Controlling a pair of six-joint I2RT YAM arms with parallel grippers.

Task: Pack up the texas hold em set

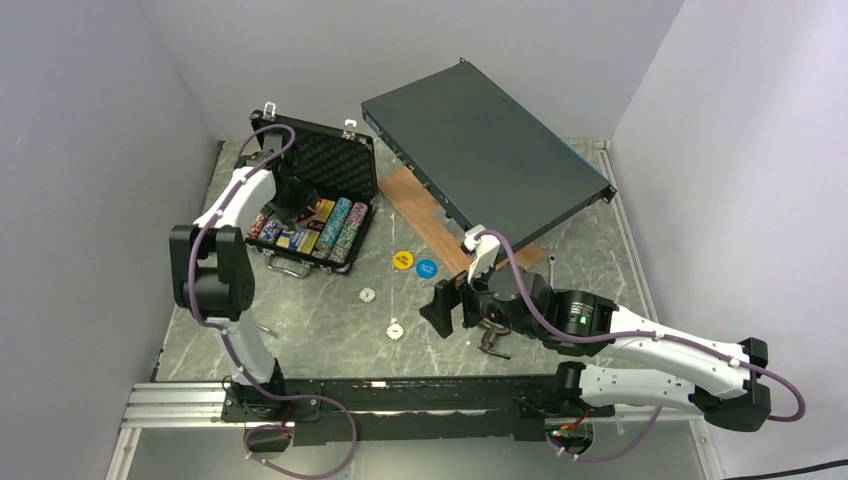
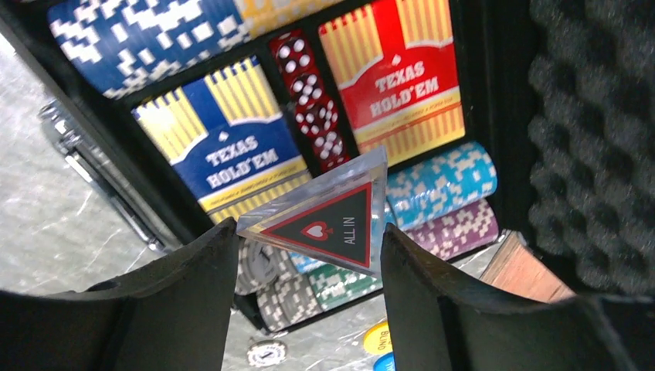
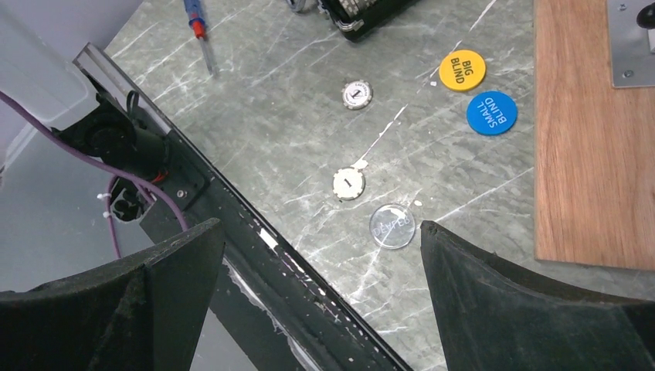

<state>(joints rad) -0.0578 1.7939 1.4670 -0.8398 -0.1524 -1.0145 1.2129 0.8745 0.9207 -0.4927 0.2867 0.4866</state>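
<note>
My left gripper should lower the "ALL IN" triangle onto the red card deck next, since the deck's flat top is uncovered beside the dice.
The black briefcase (image 1: 347, 158) lies open at the far left, grey foam lid (image 1: 325, 160) up, with chip rows (image 1: 343, 228) inside. My left gripper (image 1: 290, 205) hovers over its tray, shut on the red-edged "ALL IN" triangle (image 2: 328, 220), above card decks (image 2: 232, 139) and red dice (image 2: 313, 104). A yellow disc (image 1: 402, 260), a blue disc (image 1: 427, 268) and two white chips (image 1: 367, 294) (image 1: 394, 330) lie on the table. My right gripper (image 1: 450, 305) is open and empty above the table's near edge; a clear dealer disc (image 3: 391, 225) lies just beyond its right fingertip.
A large flat dark-grey metal box (image 1: 485, 150) rests on a wooden board (image 1: 420, 215) at the back right. Black pliers (image 1: 493, 340) lie under my right arm. A screwdriver (image 3: 201, 35) lies left of the chips. The black rail (image 1: 400, 390) runs along the near edge.
</note>
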